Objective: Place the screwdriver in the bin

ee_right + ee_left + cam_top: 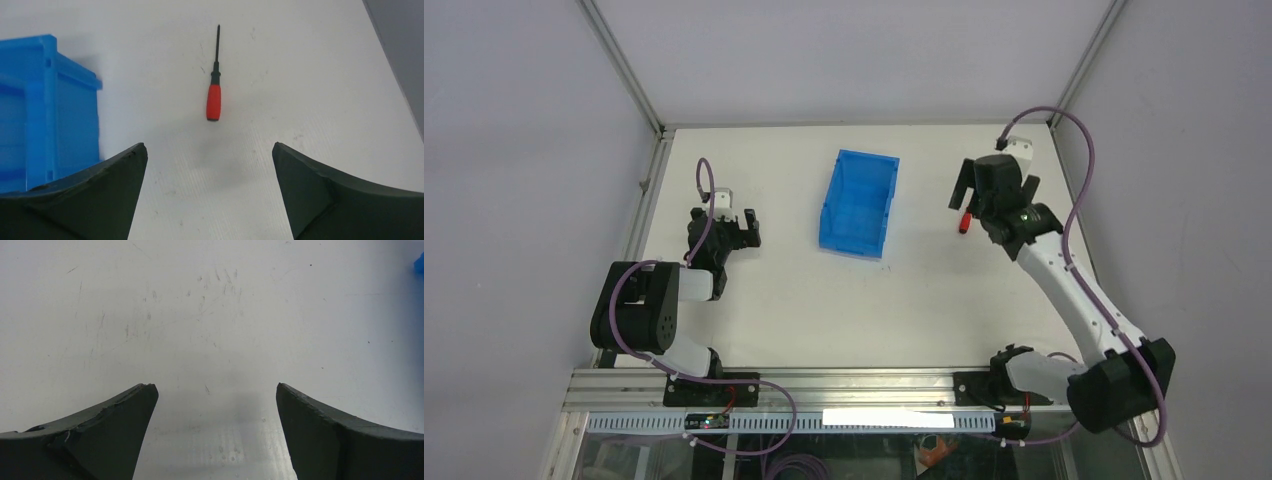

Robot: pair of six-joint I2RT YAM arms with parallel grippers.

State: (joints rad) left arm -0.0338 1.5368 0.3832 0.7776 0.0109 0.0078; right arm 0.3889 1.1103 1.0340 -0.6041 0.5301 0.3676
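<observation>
My right gripper will next lower its open fingers around the red handle (pixel 964 222) (pixel 213 105) and close, because the handle is below the gripper, midway between the fingers.
The screwdriver (pixel 214 100) has a red handle and a thin black shaft. It lies flat on the white table, shaft pointing away from my right gripper (pixel 210 147), which hangs above and short of the handle, open and empty. From above, only a bit of the red handle (pixel 964 222) shows beside the right gripper (pixel 996 190). The blue bin (pixel 859 205) stands mid-table, left of the screwdriver, and its wall (pixel 55 110) fills the left of the right wrist view. My left gripper (pixel 742 232) sits left of the bin, open over bare table (pixel 217 390).
Grey walls and metal frame posts (pixel 629 75) close off the table's far and side edges. A grey side wall (pixel 400 40) rises to the right of the screwdriver. A sliver of the blue bin (pixel 420 262) shows at the top right of the left wrist view.
</observation>
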